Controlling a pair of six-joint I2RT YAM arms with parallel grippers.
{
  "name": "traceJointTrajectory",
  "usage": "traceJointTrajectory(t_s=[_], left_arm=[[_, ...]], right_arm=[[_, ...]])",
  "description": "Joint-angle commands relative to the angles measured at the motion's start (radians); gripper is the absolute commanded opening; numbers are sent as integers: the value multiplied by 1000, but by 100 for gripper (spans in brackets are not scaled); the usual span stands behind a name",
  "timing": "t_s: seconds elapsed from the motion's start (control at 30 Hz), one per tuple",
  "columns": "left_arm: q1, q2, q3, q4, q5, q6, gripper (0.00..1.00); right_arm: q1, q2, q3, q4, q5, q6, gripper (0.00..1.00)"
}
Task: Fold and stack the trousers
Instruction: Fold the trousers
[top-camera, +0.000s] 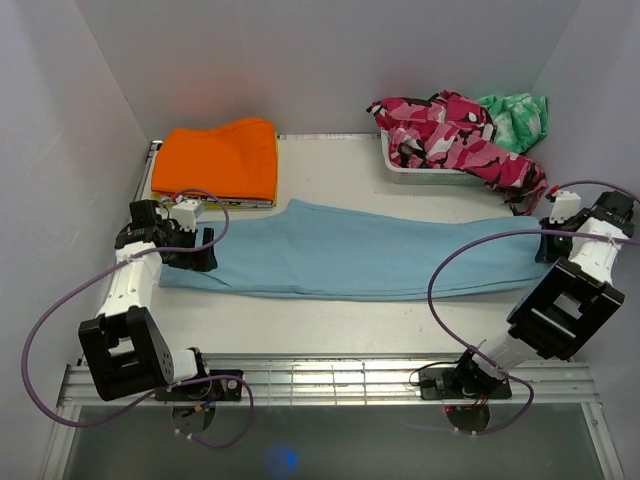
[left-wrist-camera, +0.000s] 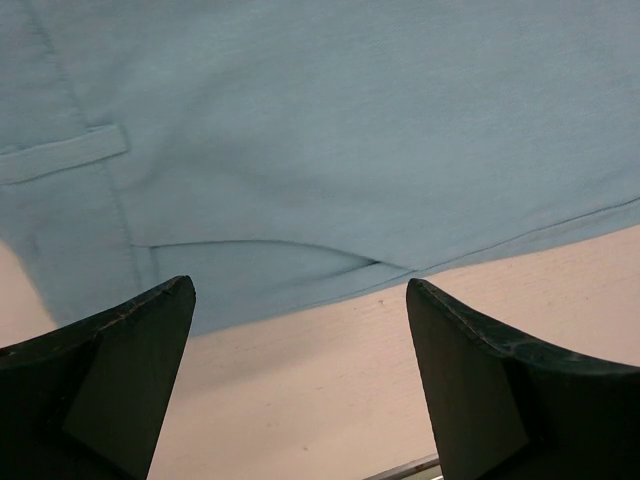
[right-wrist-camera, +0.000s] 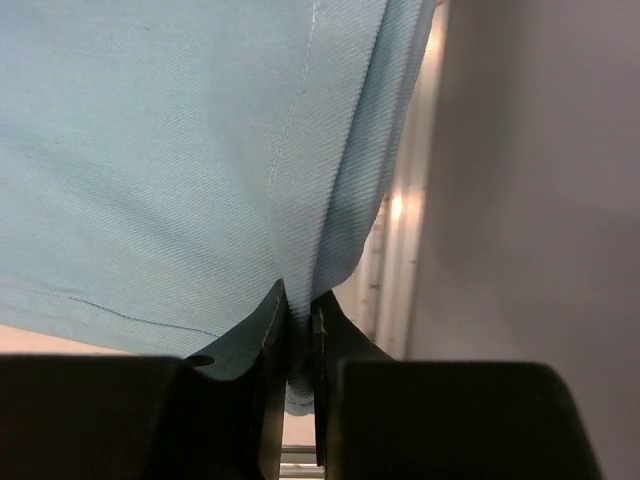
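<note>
My right gripper needs to bring the leg end of the trousers over onto the trousers' middle (top-camera: 337, 248) next, to the left in the top view, and let go of it there.
Light blue trousers (top-camera: 350, 250) lie flat and long across the table, waist at the left, leg ends at the right. My left gripper (top-camera: 203, 250) is open at the waist end; in the left wrist view its fingers (left-wrist-camera: 110, 370) straddle bare table just off the trousers' edge (left-wrist-camera: 300, 150), holding nothing. My right gripper (top-camera: 546, 243) is shut on the leg end; the right wrist view shows the blue cloth (right-wrist-camera: 200, 150) pinched between the two fingers (right-wrist-camera: 262, 380).
A folded orange garment (top-camera: 222, 158) lies at the back left. A white basket (top-camera: 425, 168) at the back right holds pink camouflage (top-camera: 450, 135) and green (top-camera: 515, 115) clothes. White walls close in on both sides; a metal rail (top-camera: 330, 380) runs along the near edge.
</note>
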Motion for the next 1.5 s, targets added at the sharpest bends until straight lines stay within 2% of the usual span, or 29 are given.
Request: traceJointTrajectory(t_s=[0.0,0.1,0.17,0.27,0.37,0.4,0.5,0.6,0.67,0.7,0.73,0.8,0.9,1.03,1.47], left_arm=[[1,-77,-11,-22,50,57,97],[1,-100,-24,-39,41,96,97],[1,-103,-45,-48,41,126,96],[2,-89,-74,-51,44,149,93],[3,-43,-84,-50,50,138,89],[2,-14,-82,-48,53,133,88],[1,26,-76,-48,75,106,86],[1,53,-67,-45,99,81,85],[0,64,-64,-40,116,72,85],[0,64,-67,-37,115,69,85],[1,66,-68,-36,110,66,85],[0,67,-70,-37,101,66,85],[0,67,-79,-37,87,72,85],[0,81,-93,-34,75,78,85],[0,138,-113,-8,61,78,84]], right_arm=[[-52,-34,116,-17,52,-129,8],[-74,-22,180,-65,34,-166,8],[-66,-26,208,-144,-44,-173,8],[9,-61,222,-209,-129,-127,8],[164,-139,159,-218,-178,-29,8],[264,-161,121,-185,-181,10,8],[426,-207,75,-116,-164,178,8],[627,-183,36,-34,-152,313,8],[679,-152,-10,67,-164,373,8],[760,-143,-28,104,-167,431,8],[790,-117,-57,171,-175,455,8],[866,-86,-74,214,-189,493,8],[937,-19,-89,266,-207,530,8],[971,47,-63,262,-218,539,8],[1072,136,45,285,-290,662,8]])
